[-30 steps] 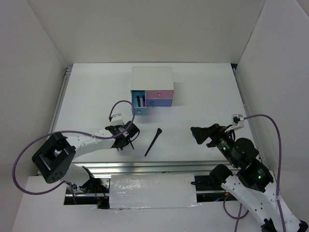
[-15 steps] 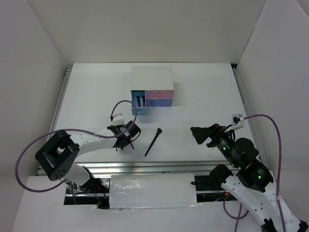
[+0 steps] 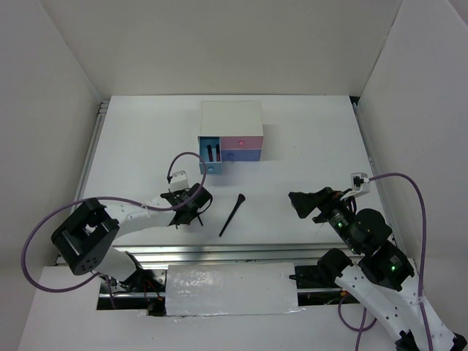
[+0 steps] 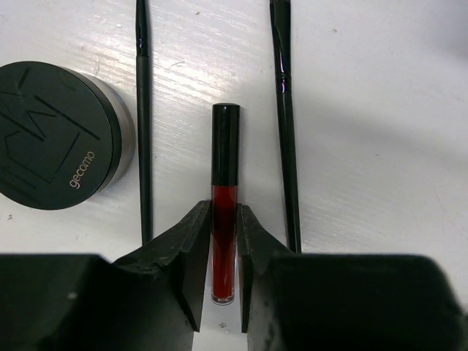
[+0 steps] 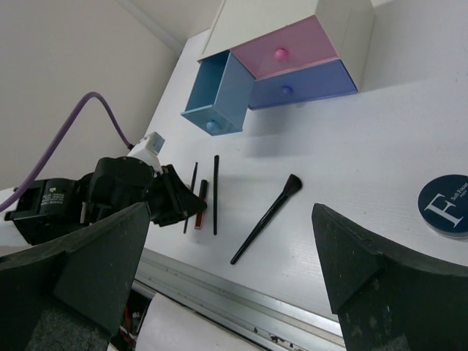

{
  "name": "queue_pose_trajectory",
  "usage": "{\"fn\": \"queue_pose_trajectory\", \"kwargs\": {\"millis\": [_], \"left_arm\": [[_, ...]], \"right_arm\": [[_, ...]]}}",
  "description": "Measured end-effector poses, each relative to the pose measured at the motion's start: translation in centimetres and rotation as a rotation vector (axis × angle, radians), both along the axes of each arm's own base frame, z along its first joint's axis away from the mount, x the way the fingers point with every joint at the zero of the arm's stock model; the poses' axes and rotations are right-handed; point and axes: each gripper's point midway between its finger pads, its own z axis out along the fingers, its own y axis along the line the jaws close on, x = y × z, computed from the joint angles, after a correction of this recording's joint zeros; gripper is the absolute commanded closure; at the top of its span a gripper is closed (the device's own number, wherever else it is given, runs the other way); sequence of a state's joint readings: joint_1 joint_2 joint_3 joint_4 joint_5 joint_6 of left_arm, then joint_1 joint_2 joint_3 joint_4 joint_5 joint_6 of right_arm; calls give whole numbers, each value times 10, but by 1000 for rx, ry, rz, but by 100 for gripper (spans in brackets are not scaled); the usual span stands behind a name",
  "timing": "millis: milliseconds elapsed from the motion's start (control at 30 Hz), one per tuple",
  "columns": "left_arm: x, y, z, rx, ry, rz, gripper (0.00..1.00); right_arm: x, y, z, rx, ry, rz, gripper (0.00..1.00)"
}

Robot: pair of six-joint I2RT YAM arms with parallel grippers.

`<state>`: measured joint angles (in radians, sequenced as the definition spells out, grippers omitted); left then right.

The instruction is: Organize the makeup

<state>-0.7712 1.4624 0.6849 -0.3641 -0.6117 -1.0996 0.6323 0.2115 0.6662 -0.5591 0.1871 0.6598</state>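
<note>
The red lipstick tube in my left gripper next goes up and outward over the pulled-out blue drawer for release, since dark items already lie inside.
A red lipstick tube with a black cap lies on the white table between two thin black pencils. My left gripper is low over it, both fingers pressed against the tube's red lower half. A round black compact sits just left of the pencils. The flared black brush lies to the right of the left gripper. My right gripper hovers open above the table with nothing between its fingers. A second round compact lies below it, at the right of the right wrist view.
The white box stands at the back, its left blue drawer pulled out with dark items inside; the pink and lower blue drawers are closed. A metal rail runs along the table's near edge.
The left gripper's jaws have narrowed onto the red tube, and its wrist has shifted slightly. The right arm has not moved.
</note>
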Motion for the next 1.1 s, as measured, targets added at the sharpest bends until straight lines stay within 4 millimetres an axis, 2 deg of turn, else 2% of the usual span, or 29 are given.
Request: {"fn": "queue_pose_trajectory", "kwargs": {"millis": [33, 67, 167, 433, 533, 633, 867, 1000, 1100], "left_arm": [[0, 0, 0, -4, -4, 0, 74], [0, -1, 0, -9, -6, -1, 85], [1, -1, 0, -13, -10, -1, 100], [-3, 0, 2, -2, 5, -5, 100], [-12, -3, 11, 14, 24, -33, 100], [-13, -10, 38, 0, -15, -59, 100], [8, -36, 139, -101, -226, -132, 100], [36, -52, 187, -104, -350, -215, 100], [72, -63, 213, -92, -411, -253, 100]], "right_arm": [[0, 0, 0, 1, -1, 0, 0], [0, 0, 0, 1, -1, 0, 0], [-1, 0, 1, 3, -3, 0, 0], [-1, -1, 1, 5, -6, -1, 0], [-1, -1, 1, 4, -5, -3, 0], [0, -2, 1, 3, -6, -6, 0], [0, -2, 1, 2, -6, -12, 0], [2, -3, 1, -3, -7, -19, 0], [4, -3, -1, -13, -1, -24, 0]]}}
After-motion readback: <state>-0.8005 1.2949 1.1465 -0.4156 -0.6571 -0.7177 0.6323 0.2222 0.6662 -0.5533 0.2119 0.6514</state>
